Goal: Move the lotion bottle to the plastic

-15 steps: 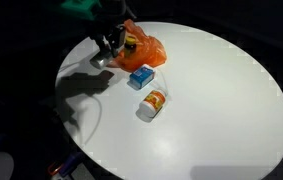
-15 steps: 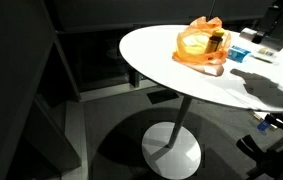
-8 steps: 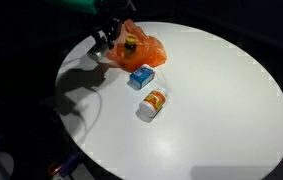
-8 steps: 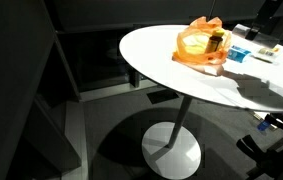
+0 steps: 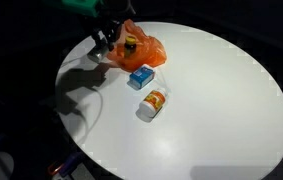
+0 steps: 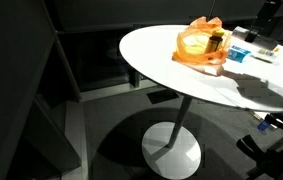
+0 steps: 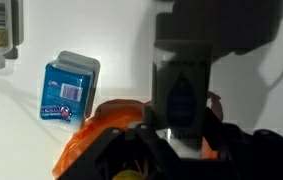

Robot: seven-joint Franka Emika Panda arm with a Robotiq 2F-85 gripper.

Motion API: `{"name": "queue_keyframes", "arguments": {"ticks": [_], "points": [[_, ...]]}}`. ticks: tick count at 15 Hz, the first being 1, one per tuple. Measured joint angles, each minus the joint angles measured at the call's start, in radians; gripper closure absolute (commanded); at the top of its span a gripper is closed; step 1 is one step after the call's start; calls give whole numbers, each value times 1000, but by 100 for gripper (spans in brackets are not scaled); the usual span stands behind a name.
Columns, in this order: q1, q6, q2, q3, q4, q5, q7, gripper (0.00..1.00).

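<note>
The lotion bottle hangs only at the orange bag's edge, so the robot's gripper will move over the opening (image 5: 121, 51) beside the yellow-capped bottle, go down and let go.
My gripper (image 5: 104, 42) hangs just above the table's far left rim, beside the orange plastic bag (image 5: 141, 46). In the wrist view it (image 7: 186, 150) is shut on a dark grey lotion bottle (image 7: 184, 100) that stands between the fingers, right over the bag's edge (image 7: 101, 135). The bag also shows in an exterior view (image 6: 201, 45), crumpled open, with a small dark bottle with a yellow cap (image 6: 214, 42) inside it.
A blue box (image 5: 142, 77) lies next to the bag, also in the wrist view (image 7: 69, 88). An orange and white bottle (image 5: 153, 103) lies on its side nearer the middle. The round white table (image 5: 226, 100) stands on a single pedestal (image 6: 171, 150).
The gripper has stayed in nearly the same place above the table with the grey bottle, beside the bag. Over the last half second it has held still.
</note>
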Motion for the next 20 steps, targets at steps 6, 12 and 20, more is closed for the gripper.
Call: {"name": "queue_keyframes", "arguments": {"ticks": [6,12,20], "points": [[11,104,75,14,15,3,-15,75],[25,141,183,33,93,82,-98,75],[15,151,290,42,217,87,-106,75]]}}
